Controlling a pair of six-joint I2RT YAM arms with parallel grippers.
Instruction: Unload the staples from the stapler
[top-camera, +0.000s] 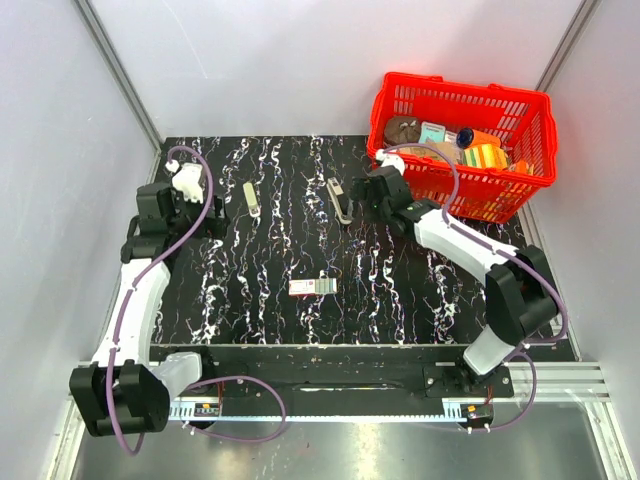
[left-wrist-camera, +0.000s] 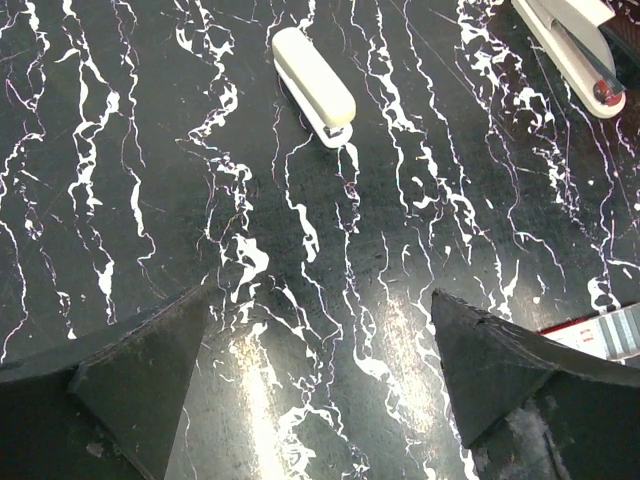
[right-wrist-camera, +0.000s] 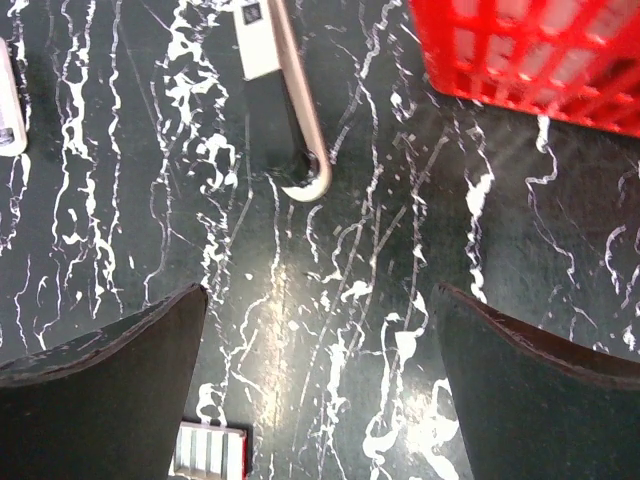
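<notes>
I should first move my left gripper outward and down, so that its fingers get beside the long sides of the slim stapler (top-camera: 251, 199) (left-wrist-camera: 313, 83).
The stapler (top-camera: 250, 197) is a slim pale olive-beige bar lying flat on the black marbled table (top-camera: 400, 290), left of centre at the back. It is also in the left wrist view as the stapler (left-wrist-camera: 313, 87), ahead of my left gripper (left-wrist-camera: 320, 295). That gripper (top-camera: 210, 215) is open, with bare table between its fingers. My right gripper (top-camera: 360, 192) hovers at the back centre-right. In its own view the right gripper (right-wrist-camera: 322, 290) is open over bare table. The stapler is visible in every view.
A second beige stapler with a dark underside (top-camera: 340, 200) (right-wrist-camera: 295, 110) lies just left of the right gripper. A small red-and-white box (top-camera: 312, 287) sits mid-table. A red basket (top-camera: 520, 185) with several items stands at the back right. Grey walls flank the table.
</notes>
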